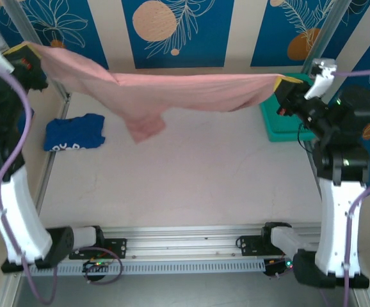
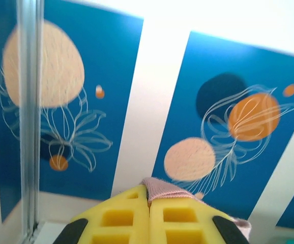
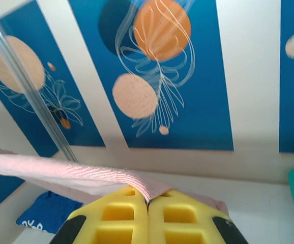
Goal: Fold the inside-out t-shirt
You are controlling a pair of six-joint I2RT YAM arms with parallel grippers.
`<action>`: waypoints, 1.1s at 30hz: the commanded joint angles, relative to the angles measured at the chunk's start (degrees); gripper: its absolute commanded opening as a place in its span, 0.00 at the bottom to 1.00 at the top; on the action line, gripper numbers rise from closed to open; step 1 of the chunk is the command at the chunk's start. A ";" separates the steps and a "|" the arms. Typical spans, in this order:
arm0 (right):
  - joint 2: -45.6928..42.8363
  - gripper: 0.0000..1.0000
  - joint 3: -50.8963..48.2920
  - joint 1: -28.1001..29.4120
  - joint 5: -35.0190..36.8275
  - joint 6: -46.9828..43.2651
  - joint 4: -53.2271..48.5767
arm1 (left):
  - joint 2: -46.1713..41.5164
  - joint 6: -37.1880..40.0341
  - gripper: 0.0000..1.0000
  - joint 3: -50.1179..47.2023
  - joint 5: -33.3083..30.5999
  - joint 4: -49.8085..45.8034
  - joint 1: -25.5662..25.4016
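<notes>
I will next move my right gripper down and outward and let go of the end of the stretched shirt while still well above the tabletop (image 1: pixel 248 118) (image 3: pixel 251 199).
The dusty-pink inside-out t-shirt (image 1: pixel 172 89) hangs stretched in the air across the back of the table, with a fold drooping down left of centre. My left gripper (image 1: pixel 26 52) is shut on its left end, high at the far left. In the left wrist view a pink hem (image 2: pixel 162 190) sticks out between the closed yellow pads of the left gripper (image 2: pixel 148 201). My right gripper (image 1: pixel 281 84) is shut on the shirt's right end. In the right wrist view the ribbed hem (image 3: pixel 86 170) runs leftward from the right gripper (image 3: pixel 148 201).
A royal-blue garment (image 1: pixel 74 133) with white lettering lies folded on the table's left side. A teal tray (image 1: pixel 278 125) stands at the back right. Metal frame posts (image 2: pixel 29 117) rise at the corners.
</notes>
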 commanded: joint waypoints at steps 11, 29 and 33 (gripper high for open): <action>-8.72 0.00 6.23 -0.14 5.19 -2.35 -2.23 | -5.20 2.93 0.00 -0.05 -3.39 5.62 0.48; 42.80 0.06 6.53 1.88 13.83 -4.32 16.28 | 57.92 1.73 0.03 18.61 -0.05 12.78 -5.40; 62.93 0.30 28.40 3.27 14.44 -3.86 3.35 | 80.17 -1.70 0.50 42.87 -1.66 8.55 -6.04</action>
